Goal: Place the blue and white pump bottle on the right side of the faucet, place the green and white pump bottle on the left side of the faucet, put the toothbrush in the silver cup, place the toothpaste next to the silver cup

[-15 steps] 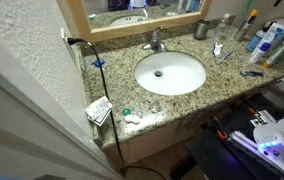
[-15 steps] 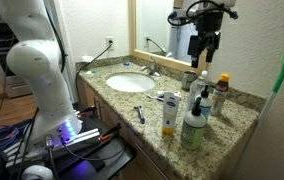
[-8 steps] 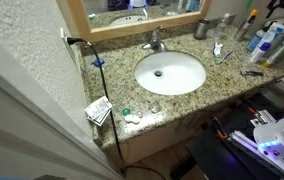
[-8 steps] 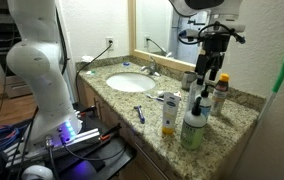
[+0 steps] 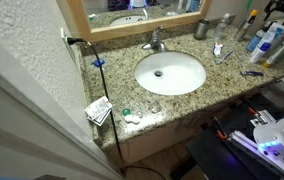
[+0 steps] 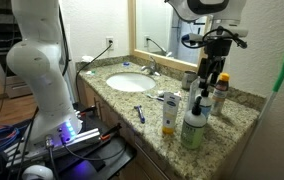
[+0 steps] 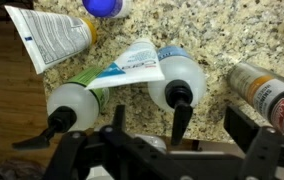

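Note:
The blue and white bottle's dark pump nozzle [image 7: 181, 104] is below my gripper and lined up between its open fingers, so my gripper will come down around the nozzle and close.
My gripper [image 7: 182, 128] is open and hangs just above a cluster of bottles at the counter's end; it also shows in both exterior views [image 6: 213, 78] [image 5: 279, 9]. In the wrist view the blue and white pump bottle [image 7: 174, 74] sits below the jaws, with its dark pump nozzle between the fingers. The green and white pump bottle [image 7: 74, 98] stands beside it, to the left. The faucet [image 5: 155, 42] stands behind the basin. The silver cup [image 5: 201, 30] stands by the mirror. The toothpaste [image 5: 218, 47] and the thin toothbrush [image 5: 227, 56] lie near the cup.
A white tube [image 7: 47, 35], a blue cap [image 7: 102, 6] and a brown can [image 7: 267, 92] crowd the two pump bottles. A blue handled item [image 5: 250, 72] lies near the counter's front edge. The basin [image 5: 170, 72] fills the counter's middle. The mirror wall is close behind.
My gripper has moved away from the mirror and down over the bottle cluster. It stays open. Nothing on the counter has moved.

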